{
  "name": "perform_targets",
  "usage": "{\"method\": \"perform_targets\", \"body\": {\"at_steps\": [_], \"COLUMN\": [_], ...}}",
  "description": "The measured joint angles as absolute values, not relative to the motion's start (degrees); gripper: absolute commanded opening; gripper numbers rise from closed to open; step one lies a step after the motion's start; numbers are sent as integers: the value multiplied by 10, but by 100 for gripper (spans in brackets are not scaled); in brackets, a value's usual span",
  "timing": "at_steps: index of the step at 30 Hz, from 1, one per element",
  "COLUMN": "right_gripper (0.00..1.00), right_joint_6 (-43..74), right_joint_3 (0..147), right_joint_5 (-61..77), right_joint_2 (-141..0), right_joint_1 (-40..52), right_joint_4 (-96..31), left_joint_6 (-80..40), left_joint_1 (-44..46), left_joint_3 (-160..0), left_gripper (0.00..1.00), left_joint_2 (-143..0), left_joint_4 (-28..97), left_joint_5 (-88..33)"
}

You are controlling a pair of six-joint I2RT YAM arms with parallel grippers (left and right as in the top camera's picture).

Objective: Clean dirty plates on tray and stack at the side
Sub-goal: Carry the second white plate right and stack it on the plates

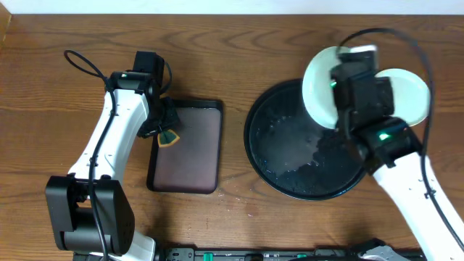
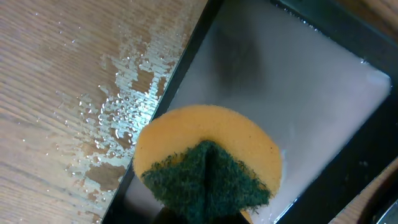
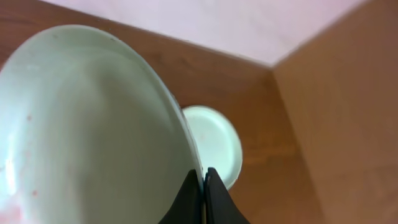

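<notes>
I will next move my right gripper to the right in the overhead view and lower its plate onto the second mint-white plate (image 1: 410, 96) (image 3: 214, 144), because that one is already beside the tray.
My right gripper (image 3: 203, 180) is shut on the rim of a pale mint-white plate (image 1: 319, 87), holding it tilted above the far edge of the round black tray (image 1: 261, 156); its inner face (image 3: 81, 130) shows faint reddish specks. A second mint-white plate (image 1: 409, 98) lies on the table right of the tray, and shows in the right wrist view (image 3: 214, 143). My left gripper (image 1: 168, 133) is shut on a round sponge, yellow with a dark green scouring side (image 2: 208, 165), over the rectangular tray. The tray's wet floor holds no plate. No yellow plate shows.
A dark rectangular tray with rounded corners (image 1: 192, 177) lies left of centre, its pale wet floor in the left wrist view (image 2: 292, 93). Water drops spot the wooden table beside it (image 2: 118, 118). A wall stands at the table's far edge (image 3: 249, 25).
</notes>
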State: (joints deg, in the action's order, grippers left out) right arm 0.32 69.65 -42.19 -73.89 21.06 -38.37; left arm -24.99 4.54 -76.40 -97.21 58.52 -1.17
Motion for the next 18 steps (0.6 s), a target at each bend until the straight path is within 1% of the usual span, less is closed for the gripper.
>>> {"method": "perform_targets", "body": {"at_steps": [1,3,5,6,7,8,10,12,14,18], "right_gripper": [1,1,1,1,1,1,1,1,1,1], "right_joint_6": [14,47,77,84,100,111,142,169,200,222], "right_joint_3": [696,696,696,696,696,696,696,696,696,696], "right_joint_5": [-406,-329,-228,-199,-154,-126,-80,-56,-39,-16], "right_joint_2": [-739,-739,-740,-741,-746,-751,-779,-810,-865,-948], "right_joint_1": [196,126,29,-3,-65,-106,-219,-283,-339,-363], "right_joint_4": [-386,-398,-399,-399,-396,-396,-394,-392,-379,-329], "left_joint_6": [-250,-250,-250,-250,-250,-250,-250,-250,-250,-250], "left_joint_1": [45,45,45,45,45,45,45,45,45,45], "left_joint_3": [-764,-764,-764,-764,-764,-764,-764,-764,-763,-763], "left_gripper": [7,8,7,7,7,7,7,7,8,7], "left_joint_2": [-972,-972,-972,-972,-972,-972,-972,-972,-972,-972], "left_joint_4": [585,584,582,580,578,578,575,572,568,566], "left_joint_5": [-12,-12,-12,-14,-16,-18,-27,-31,-36,-40]}}
